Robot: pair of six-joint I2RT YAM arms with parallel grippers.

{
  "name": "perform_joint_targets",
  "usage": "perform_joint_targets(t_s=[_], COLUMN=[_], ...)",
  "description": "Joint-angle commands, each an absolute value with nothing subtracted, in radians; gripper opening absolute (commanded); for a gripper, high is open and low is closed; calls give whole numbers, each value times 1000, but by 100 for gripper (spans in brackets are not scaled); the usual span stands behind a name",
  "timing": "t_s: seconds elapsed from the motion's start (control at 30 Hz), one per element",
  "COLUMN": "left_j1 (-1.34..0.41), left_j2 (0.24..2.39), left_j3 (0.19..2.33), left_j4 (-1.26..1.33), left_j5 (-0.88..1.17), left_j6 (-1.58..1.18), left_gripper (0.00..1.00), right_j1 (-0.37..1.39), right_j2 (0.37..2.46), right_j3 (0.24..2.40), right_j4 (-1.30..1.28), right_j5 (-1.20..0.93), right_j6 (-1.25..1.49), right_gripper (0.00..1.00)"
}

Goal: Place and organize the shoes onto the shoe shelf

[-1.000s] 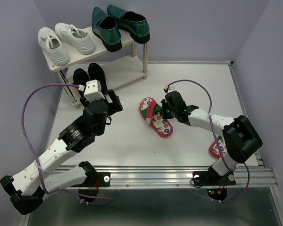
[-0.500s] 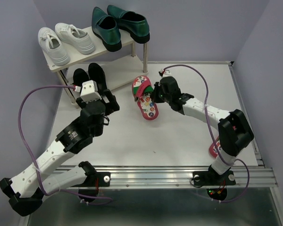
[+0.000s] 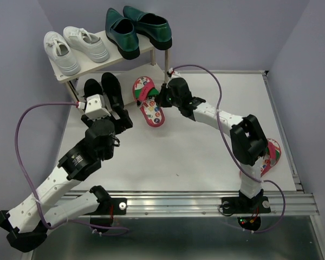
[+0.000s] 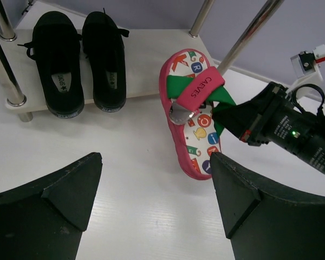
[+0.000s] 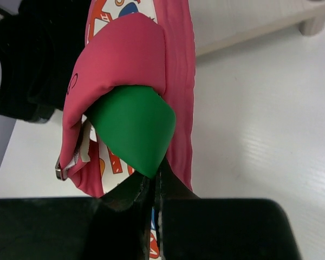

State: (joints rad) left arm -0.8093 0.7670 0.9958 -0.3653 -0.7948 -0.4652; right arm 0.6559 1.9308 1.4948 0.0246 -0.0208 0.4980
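The right gripper moves the flip-flop outward and toward the black shoes next, farther over the lower board (image 3: 134,80), because the flip-flop's heel hangs past the board's front edge.
My right gripper (image 3: 161,99) is shut on the green strap of a red flip-flop (image 3: 147,100) with a printed footbed, holding it by the lower board of the shoe shelf (image 3: 143,86); its toe reaches over the board's front edge. The flip-flop also shows in the left wrist view (image 4: 192,111) and the right wrist view (image 5: 135,103). The second red flip-flop (image 3: 269,154) lies at the table's right edge. Two black shoes (image 3: 102,89) sit on the lower board. Green loafers (image 3: 138,28) sit on the top board. My left gripper (image 3: 116,116) is open and empty, in front of the black shoes.
White sneakers (image 3: 75,47) sit on the top board's left part. The shelf's metal legs (image 4: 249,32) stand close to the held flip-flop. Purple walls close the back and sides. A purple cable (image 3: 35,116) loops left of my left arm.
My right gripper has carried the flip-flop up and left from the table's middle to the shelf's lower board. My left arm has drawn a little to the left.
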Motion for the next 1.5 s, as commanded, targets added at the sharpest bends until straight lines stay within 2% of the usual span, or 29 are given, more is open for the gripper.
perform_joint_targets(t_s=[0.0,0.43,0.8,0.83,0.93,0.97,1.03,1.23,1.33,1.47], left_j1=[-801,-801,-799,-799,-798,-798,-798,-799,-798,-798], left_j2=[739,765,784,781,779,781,782,775,765,747], left_j3=[1031,1011,1002,999,988,986,983,973,966,954], left_j4=[-353,-336,-324,-324,-321,-321,-321,-316,-316,-324], left_j5=[-828,-762,-776,-779,-775,-775,-770,-772,-772,-773], left_j6=[-465,-488,-476,-477,-482,-485,-491,-497,-497,-499], left_gripper=[91,91,91,91,91,91,91,91,91,91], right_j1=[661,661,661,661,661,661,661,661,661,661], right_j2=[2011,2397,2615,2632,2635,2629,2591,2352,2217,1926], right_j3=[1698,2205,2463,2470,2473,2462,2412,2174,1943,1583], right_j4=[184,167,163,164,166,166,164,175,215,216], right_j5=[-43,-22,31,29,23,23,25,61,74,130], right_j6=[543,577,587,594,606,606,603,594,597,606], right_gripper=[1,1,1,16,44,68,77,81,82,83])
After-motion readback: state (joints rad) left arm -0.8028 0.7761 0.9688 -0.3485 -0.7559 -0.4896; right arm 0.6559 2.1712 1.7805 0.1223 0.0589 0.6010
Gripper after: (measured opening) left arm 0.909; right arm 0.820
